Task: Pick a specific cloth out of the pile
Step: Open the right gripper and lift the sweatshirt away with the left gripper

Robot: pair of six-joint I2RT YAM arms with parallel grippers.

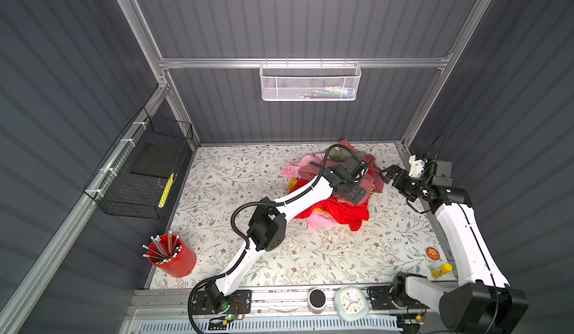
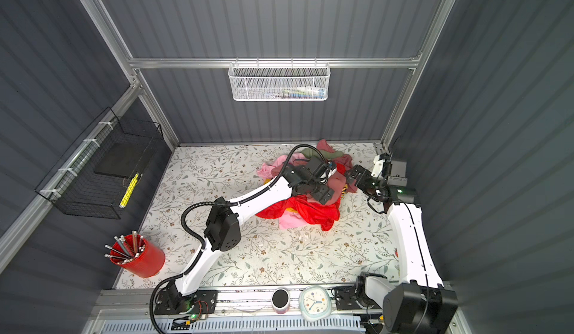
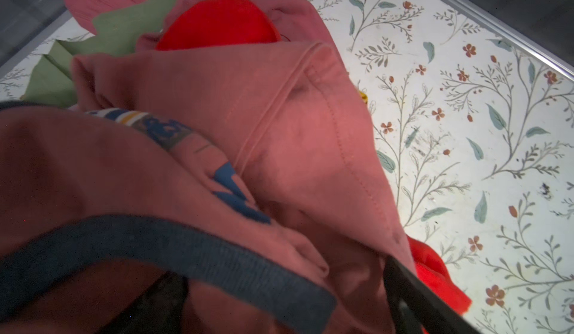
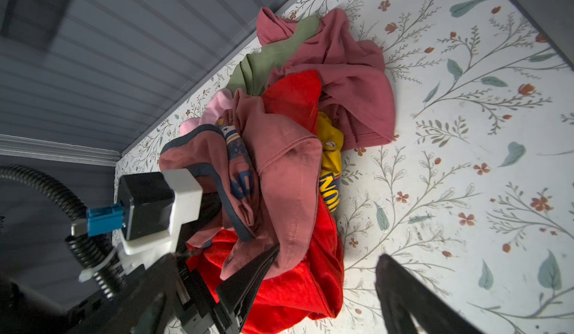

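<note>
The bunched fold at the grey-blue collar lies just below my left gripper, between its open fingers. My left gripper will lower onto that fold next and close.
The pile (image 1: pixel 334 213) (image 2: pixel 310 213) of red, pink, yellow and olive garments lies at the back right of the floral table. On top of it is the cloth (image 3: pixel 223 99) (image 4: pixel 289 174) (image 1: pixel 371 178), salmon pink with a grey-blue collar (image 3: pixel 192 255) and blue-and-yellow print. My left gripper (image 1: pixel 356 192) (image 2: pixel 324 195) (image 3: pixel 279 310) is pressed into it. Its fingers (image 3: pixel 413 298) stand wide apart, with collar and salmon fabric bunched between them. My right gripper (image 1: pixel 389 174) (image 2: pixel 357 174) (image 4: pixel 284 304) hovers open and empty just right of the pile.
A red cup of pencils (image 1: pixel 172 258) stands front left. A black wire basket (image 1: pixel 139 174) hangs on the left wall and a white mesh basket (image 1: pixel 310 82) on the back rail. A clock (image 1: pixel 351 301), a dark-topped cup (image 1: pixel 316 300) and a yellow bottle (image 1: pixel 441 270) sit at the front.
</note>
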